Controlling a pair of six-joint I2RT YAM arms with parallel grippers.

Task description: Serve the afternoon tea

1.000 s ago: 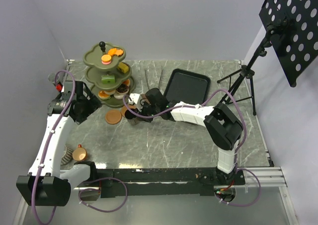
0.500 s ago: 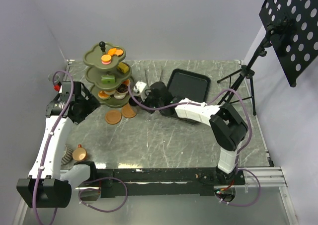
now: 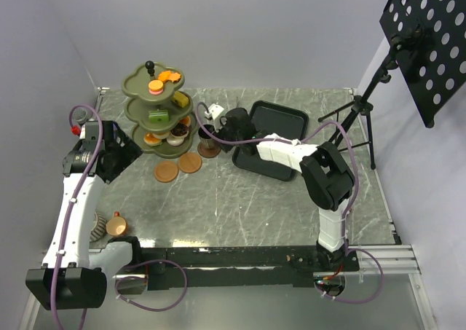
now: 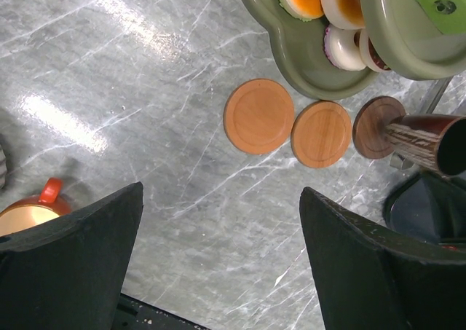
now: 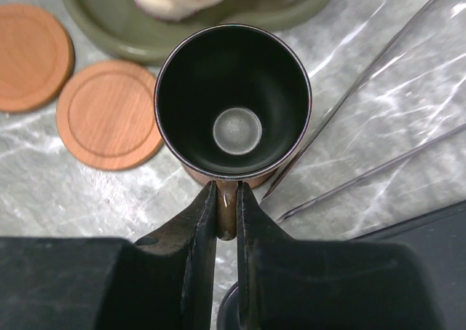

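Note:
Next, my left gripper turns and moves back and down to the striped grey cup and onto its far rim [image 3: 100, 215], clear of the copper cup.
The olive-green three-tier stand [image 3: 155, 111] holds orange, pink, green and brown pastries. My right gripper [image 5: 226, 191] is shut on the handle of the dark cup [image 5: 233, 100]. It holds the cup upright over a dark brown saucer [image 4: 377, 127], just right of the stand's bottom tier [image 5: 145, 35]; I cannot tell whether cup and saucer touch. Two lighter saucers [image 4: 258, 116] [image 4: 321, 133] lie bare in front of the stand. My left gripper [image 4: 222, 272] is open and empty above the table. The copper cup [image 3: 116, 224] and the striped grey cup [image 3: 97, 226] stand near the front left.
The black tray [image 3: 275, 126] lies right of the right gripper, under its arm. The metal tongs [image 5: 364, 75] lie on the table just beyond the dark cup. A tripod with a perforated black panel [image 3: 429, 38] stands at the back right.
My right gripper has swung with the dark cup from in front of the stand to its right side, now over the dark saucer. My left gripper has drawn back a little to the left.

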